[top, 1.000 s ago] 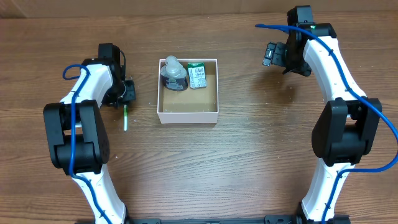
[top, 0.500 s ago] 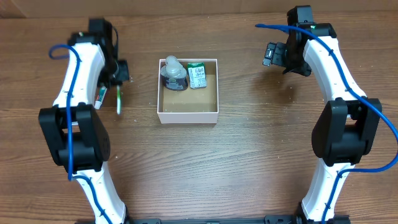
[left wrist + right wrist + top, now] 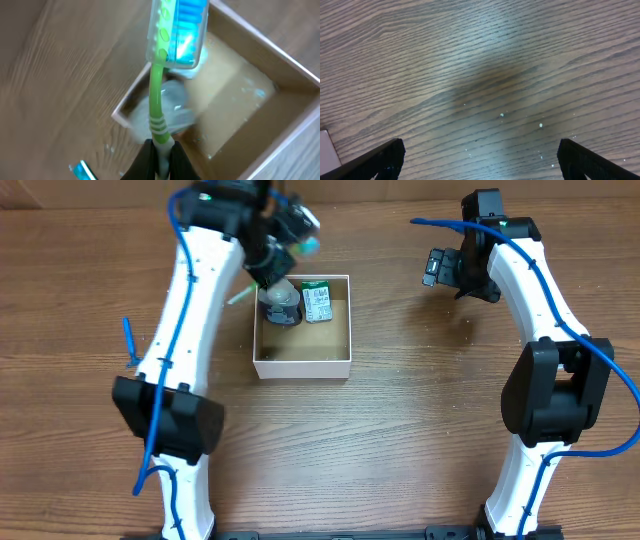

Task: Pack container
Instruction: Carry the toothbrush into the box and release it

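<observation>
Next, the toothbrush in my left gripper goes back and down, turning along the container's near side. The bottle [image 3: 281,304] and carton take the far part of the container.
The container [image 3: 302,366] is a square white-walled box with a brown floor at the table's middle. It holds a grey bottle [image 3: 281,304] and a small green-and-white carton [image 3: 317,302] in its far part. My left gripper [image 3: 161,159] is shut on the green handle of a toothbrush [image 3: 158,85] with a clear blue-bristled head cap. It holds the toothbrush above the container's far left corner [image 3: 131,102]. In the overhead view the left gripper [image 3: 272,252] is blurred over that corner. My right gripper [image 3: 480,160] is open over bare wood, far right of the container [image 3: 438,268].
The wooden table [image 3: 400,430] surrounds the container. The left arm reaches across from the left side. A corner of the container's white wall shows at the lower left of the right wrist view [image 3: 327,150].
My left gripper has lifted the toothbrush from the table at the left and carried it right, over the container's far left corner. The right arm has not moved.
</observation>
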You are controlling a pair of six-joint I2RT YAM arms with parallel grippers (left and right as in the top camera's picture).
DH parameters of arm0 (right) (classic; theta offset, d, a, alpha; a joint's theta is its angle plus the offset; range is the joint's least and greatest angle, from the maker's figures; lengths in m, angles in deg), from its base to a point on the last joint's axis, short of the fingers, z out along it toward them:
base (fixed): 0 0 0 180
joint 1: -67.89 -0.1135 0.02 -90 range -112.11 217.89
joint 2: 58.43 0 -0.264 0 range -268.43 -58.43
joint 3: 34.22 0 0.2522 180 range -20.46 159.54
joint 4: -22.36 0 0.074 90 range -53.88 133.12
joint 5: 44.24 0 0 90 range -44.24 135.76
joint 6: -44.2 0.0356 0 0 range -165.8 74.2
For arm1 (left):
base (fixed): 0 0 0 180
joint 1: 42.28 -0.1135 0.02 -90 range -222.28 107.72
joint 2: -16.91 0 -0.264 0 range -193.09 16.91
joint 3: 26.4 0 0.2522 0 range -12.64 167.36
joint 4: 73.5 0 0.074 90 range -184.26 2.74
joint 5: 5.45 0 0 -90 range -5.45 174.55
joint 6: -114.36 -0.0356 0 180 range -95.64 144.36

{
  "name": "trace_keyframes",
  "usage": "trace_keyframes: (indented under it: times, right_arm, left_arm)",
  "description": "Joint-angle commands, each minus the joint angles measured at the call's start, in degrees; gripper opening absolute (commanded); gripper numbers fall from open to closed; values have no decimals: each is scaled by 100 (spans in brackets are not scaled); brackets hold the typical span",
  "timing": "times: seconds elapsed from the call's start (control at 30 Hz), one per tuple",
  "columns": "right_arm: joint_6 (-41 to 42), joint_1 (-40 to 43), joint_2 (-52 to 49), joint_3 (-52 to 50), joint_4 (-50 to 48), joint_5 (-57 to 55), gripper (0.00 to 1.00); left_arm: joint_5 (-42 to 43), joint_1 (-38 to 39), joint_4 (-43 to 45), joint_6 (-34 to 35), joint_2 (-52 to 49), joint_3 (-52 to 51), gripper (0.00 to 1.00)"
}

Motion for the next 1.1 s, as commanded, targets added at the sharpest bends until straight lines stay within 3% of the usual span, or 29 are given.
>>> trace_keyframes:
  times: [0.0,0.3,0.53,0.6,0.67,1.07]
  right_arm:
    - [-2,7,-24,118,-35,-55,100]
    - [-2,7,-24,118,-35,-55,100]
    - [-2,7,-24,118,-35,-55,100]
    - [-2,7,-24,118,-35,-55,100]
    - [-2,7,-24,118,-35,-55,100]
    - [-2,7,-24,118,-35,-55,100]
  left_arm:
    - [127,297,-184,-1510,2,66,4]
    - [813,527,-546,-2577,0,-859,4]
    - [966,737,13,-2640,0,-1657,4]
    - [966,800,179,-2599,0,-1679,24]
    - [962,826,273,-2597,0,-1679,31]
    - [446,809,269,-2208,0,-1679,39]
